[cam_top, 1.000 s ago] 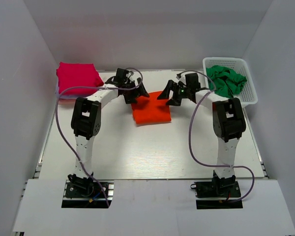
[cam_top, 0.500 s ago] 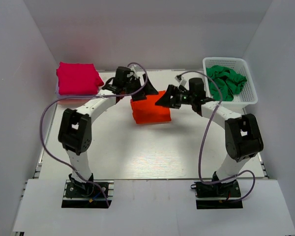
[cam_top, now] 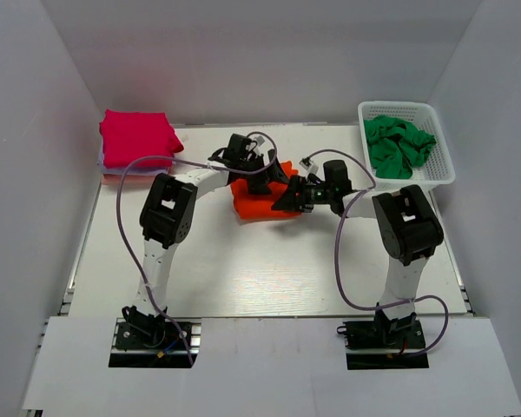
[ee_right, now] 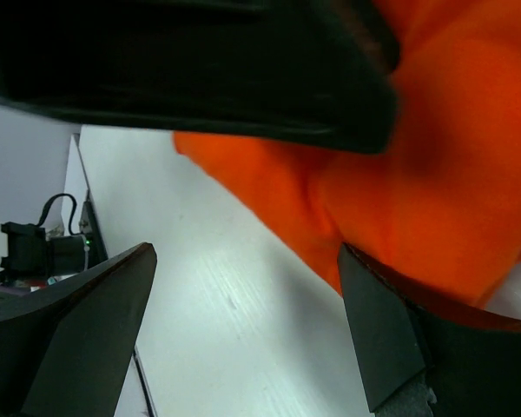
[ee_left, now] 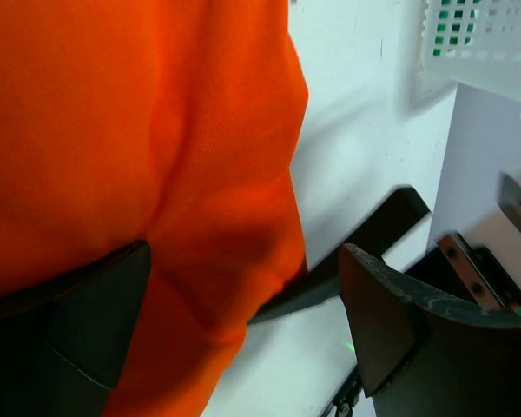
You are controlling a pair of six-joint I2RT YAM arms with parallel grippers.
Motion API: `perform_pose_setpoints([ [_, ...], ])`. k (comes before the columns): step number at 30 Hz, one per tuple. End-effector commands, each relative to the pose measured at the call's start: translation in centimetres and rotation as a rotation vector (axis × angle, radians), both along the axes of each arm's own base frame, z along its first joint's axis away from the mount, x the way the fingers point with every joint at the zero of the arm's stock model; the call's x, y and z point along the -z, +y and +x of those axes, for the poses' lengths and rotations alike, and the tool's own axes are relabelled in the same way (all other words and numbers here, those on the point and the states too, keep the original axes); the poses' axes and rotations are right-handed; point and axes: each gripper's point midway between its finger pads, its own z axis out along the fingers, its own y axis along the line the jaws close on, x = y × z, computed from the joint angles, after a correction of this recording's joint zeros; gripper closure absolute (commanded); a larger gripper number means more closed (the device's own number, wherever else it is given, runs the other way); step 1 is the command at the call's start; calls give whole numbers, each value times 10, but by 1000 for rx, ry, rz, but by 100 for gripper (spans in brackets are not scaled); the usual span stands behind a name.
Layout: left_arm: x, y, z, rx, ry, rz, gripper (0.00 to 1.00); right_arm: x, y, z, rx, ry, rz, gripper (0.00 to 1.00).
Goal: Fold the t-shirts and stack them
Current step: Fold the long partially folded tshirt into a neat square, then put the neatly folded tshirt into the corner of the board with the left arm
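Note:
My left gripper needs to lift off the orange-red t-shirt (cam_top: 256, 205) next, because it already lies folded. Then my left gripper needs to lower onto the t-shirt's edge facing the magenta stack.
A folded bright orange-red t-shirt (cam_top: 256, 205) lies at the middle back of the table. My left gripper (cam_top: 276, 171) is open at the shirt's far right corner. In the left wrist view (ee_left: 243, 334) the shirt (ee_left: 130, 148) fills the left, and its edge lies between the spread jaws. My right gripper (cam_top: 288, 198) is open at the shirt's right edge. In the right wrist view (ee_right: 243, 339) one finger (ee_right: 391, 347) touches the shirt (ee_right: 451, 191), with bare table between the jaws. A folded magenta t-shirt (cam_top: 137, 137) tops a stack at the back left.
A white basket (cam_top: 398, 106) at the back right holds crumpled green t-shirts (cam_top: 399, 144). Paler folded cloth (cam_top: 113, 171) shows under the magenta shirt. The left gripper's black body (ee_right: 182, 61) crosses the top of the right wrist view. White walls enclose the table (cam_top: 269, 269).
Both grippers have closed in on the orange-red shirt's right side and come close together. The left one moved right, the right one moved left and down. The shirt's right edge looks rumpled.

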Motion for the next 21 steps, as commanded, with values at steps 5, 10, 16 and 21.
perform_pose_setpoints([
  [5, -2, 7, -15, 38, 12, 17, 0, 17, -2, -5, -6, -14, 20, 9],
  [10, -67, 5, 4, 52, -132, 21, 0, -6, -3, -9, -15, -58, 23, 9],
  [16, -125, 51, 6, -84, -269, 144, 0, -80, -12, -10, 28, -231, 8, 9],
  [21, -108, 103, -26, -222, -214, 297, 0, -109, -42, -15, 217, -293, -73, 9],
])
